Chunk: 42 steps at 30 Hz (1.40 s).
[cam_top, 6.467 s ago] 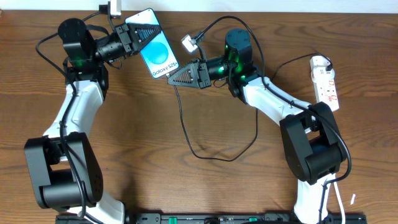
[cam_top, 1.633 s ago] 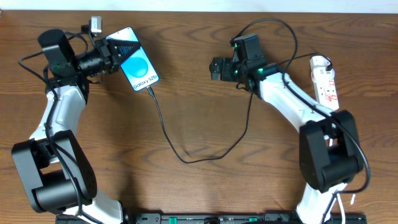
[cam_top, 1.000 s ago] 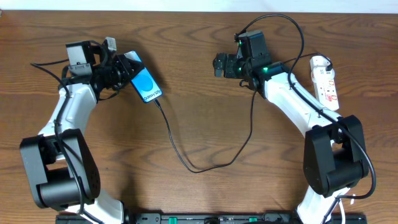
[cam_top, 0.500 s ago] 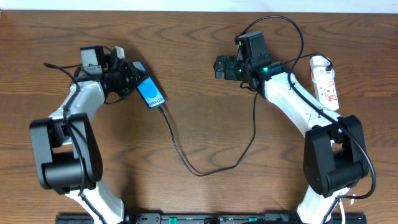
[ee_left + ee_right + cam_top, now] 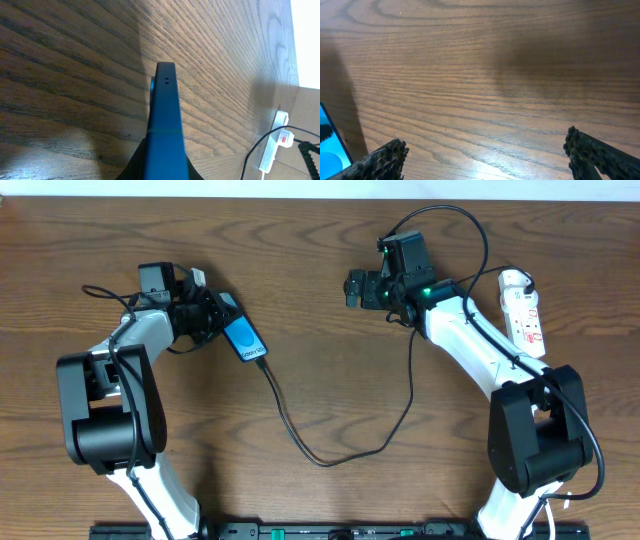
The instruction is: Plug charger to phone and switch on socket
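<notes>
I will next lower the phone (image 5: 243, 338) with my left gripper to the bare wood beneath it and let it go there, because the charger is already in the phone's lower end.
My left gripper (image 5: 218, 318) is shut on the phone (image 5: 243, 338), which hangs tilted on its edge over the left of the table, blue screen partly showing. In the left wrist view the phone (image 5: 165, 125) stands edge-on between the fingers of the left gripper (image 5: 162, 169). The black charger (image 5: 320, 461) runs from the phone's lower end in a loop across the table and up toward the right arm. The white socket (image 5: 526, 307) lies at the far right, also seen as the socket (image 5: 276, 142). My right gripper (image 5: 358, 287) (image 5: 487, 159) hovers open and holds nothing, well left of the socket.
The right arm's own black cable (image 5: 455, 220) arcs above its wrist near the table's back edge. A strip of the phone's blue screen (image 5: 330, 150) shows at the left edge of the right wrist view. Bare wood lies under the right gripper.
The left arm has swung the phone toward the table, turning it more onto its edge, and the charger loop has followed. The right arm has moved down and away from the phone and opened.
</notes>
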Motion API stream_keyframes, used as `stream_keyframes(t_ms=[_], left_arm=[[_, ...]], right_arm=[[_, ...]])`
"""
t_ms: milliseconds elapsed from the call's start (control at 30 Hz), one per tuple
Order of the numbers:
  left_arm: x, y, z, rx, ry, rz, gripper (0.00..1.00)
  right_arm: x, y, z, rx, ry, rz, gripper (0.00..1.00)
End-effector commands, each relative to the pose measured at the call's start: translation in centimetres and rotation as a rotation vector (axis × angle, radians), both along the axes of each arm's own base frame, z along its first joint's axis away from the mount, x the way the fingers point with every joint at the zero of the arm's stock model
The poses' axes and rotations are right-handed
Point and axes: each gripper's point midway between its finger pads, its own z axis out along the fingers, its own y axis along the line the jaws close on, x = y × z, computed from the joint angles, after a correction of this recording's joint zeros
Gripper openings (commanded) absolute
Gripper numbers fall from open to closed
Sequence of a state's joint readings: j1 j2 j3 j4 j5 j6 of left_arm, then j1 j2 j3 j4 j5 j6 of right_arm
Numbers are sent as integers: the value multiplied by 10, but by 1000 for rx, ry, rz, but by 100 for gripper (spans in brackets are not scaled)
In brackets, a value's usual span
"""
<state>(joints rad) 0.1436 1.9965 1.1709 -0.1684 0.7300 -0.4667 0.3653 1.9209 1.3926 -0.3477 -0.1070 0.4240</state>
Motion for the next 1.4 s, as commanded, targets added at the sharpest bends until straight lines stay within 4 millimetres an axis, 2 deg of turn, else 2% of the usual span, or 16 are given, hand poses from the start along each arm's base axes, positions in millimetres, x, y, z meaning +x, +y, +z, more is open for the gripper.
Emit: stream_keyframes(t_ms=[0,500,633,1367], left_arm=[[2,2,1,18,-7,-2,7],[-1,6,-4,46,19,14,7],[-5,16,-13,108,56,44,7],[-9,15,-15,104,75,42,8]], right_arm=[[2,-3,13,-5,-29,-3,99],[2,-3,13,-6,-27,-3,99],[2,-3,13,-6,-27,-3,99],[1,-3,12,-7,-25,-2,99]])
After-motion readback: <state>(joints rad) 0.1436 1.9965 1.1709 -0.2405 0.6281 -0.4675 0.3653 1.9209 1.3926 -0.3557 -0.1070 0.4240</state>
